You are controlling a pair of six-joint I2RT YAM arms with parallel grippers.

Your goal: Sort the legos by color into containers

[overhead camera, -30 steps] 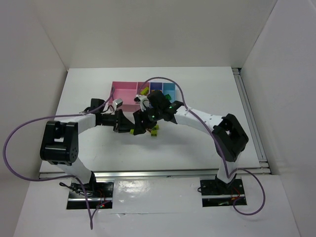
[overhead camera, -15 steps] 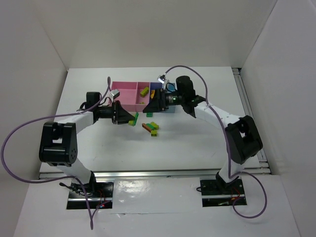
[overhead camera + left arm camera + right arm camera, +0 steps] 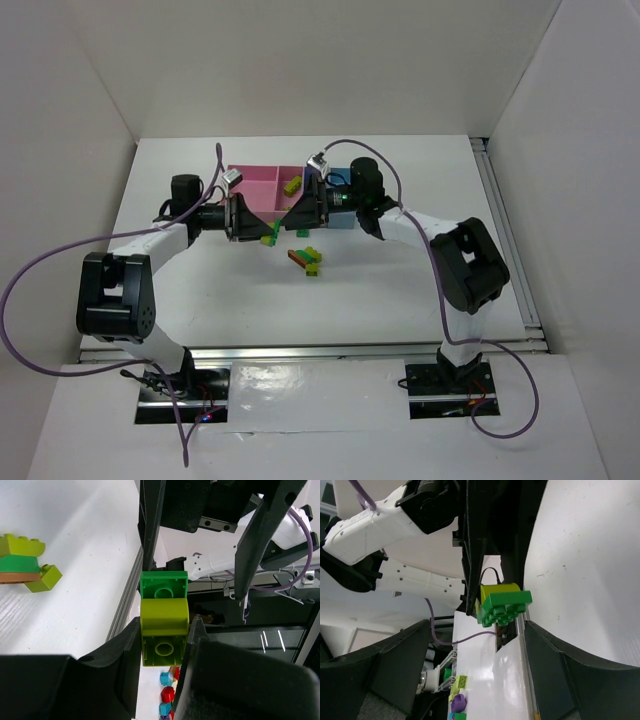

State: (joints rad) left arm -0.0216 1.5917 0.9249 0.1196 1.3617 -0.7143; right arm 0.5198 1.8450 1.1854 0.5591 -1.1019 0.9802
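My left gripper swings outward next, tips downward over the narrower pink bin [image 3: 289, 192] and releases the matching lego, since that bin holds a yellow-green lego.
My left gripper [image 3: 264, 230] is shut on a yellow-green lego with a green lego stuck to it [image 3: 164, 625], held above the table in front of the containers [image 3: 250, 186]. My right gripper [image 3: 292, 220] is open and empty, and faces the left one, close to it. In the right wrist view the held pair [image 3: 505, 606] hangs just ahead of my open right gripper [image 3: 477, 660]. A small pile of green, yellow-green and red-brown legos [image 3: 307, 258] lies on the table below. One yellow-green lego [image 3: 292, 184] lies in the narrower pink bin.
The light blue bin [image 3: 343, 180] shows beside my right arm; the blue-purple bin is mostly hidden behind that arm. White walls close in the table at the back and sides. The pile also shows at the left of the left wrist view [image 3: 22, 560].
Both grippers have left the pile. The left one has risen toward the bins with the lego pair. The right arm has swung back and now points its open gripper at the left one.
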